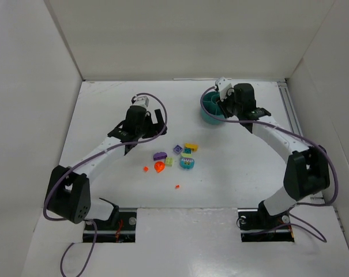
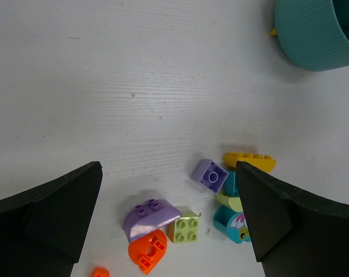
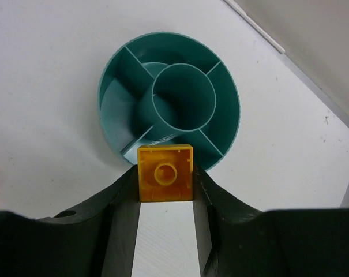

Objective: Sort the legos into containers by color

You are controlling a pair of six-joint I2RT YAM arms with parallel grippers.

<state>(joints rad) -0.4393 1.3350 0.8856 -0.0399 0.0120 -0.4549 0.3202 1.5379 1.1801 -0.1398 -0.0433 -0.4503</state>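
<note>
The yellow square brick (image 3: 165, 173) goes down with my right gripper toward the tub's near wedge section (image 3: 183, 140) below it next. It comes inside the rim of the tub it overlaps and is released.
The round teal tub (image 1: 206, 108) stands at the back right, and in the right wrist view I see its wedge compartments and central ring (image 3: 113, 98). My right gripper (image 3: 165, 176) is shut on a yellow square brick (image 3: 165, 173) and holds it at the tub's near rim. My left gripper (image 2: 168, 173) is open and empty above the loose pile. The pile holds a purple curved brick (image 2: 150, 216), an orange-red piece (image 2: 146, 251), a light green brick (image 2: 184, 228), a purple square (image 2: 210, 175), a yellow curved brick (image 2: 249, 160) and a teal printed brick (image 2: 235, 225).
Two tiny orange bits (image 1: 145, 168) (image 1: 177, 186) lie apart from the pile toward the near side. White walls enclose the table on the left, back and right. A rail (image 1: 289, 109) runs along the right edge.
</note>
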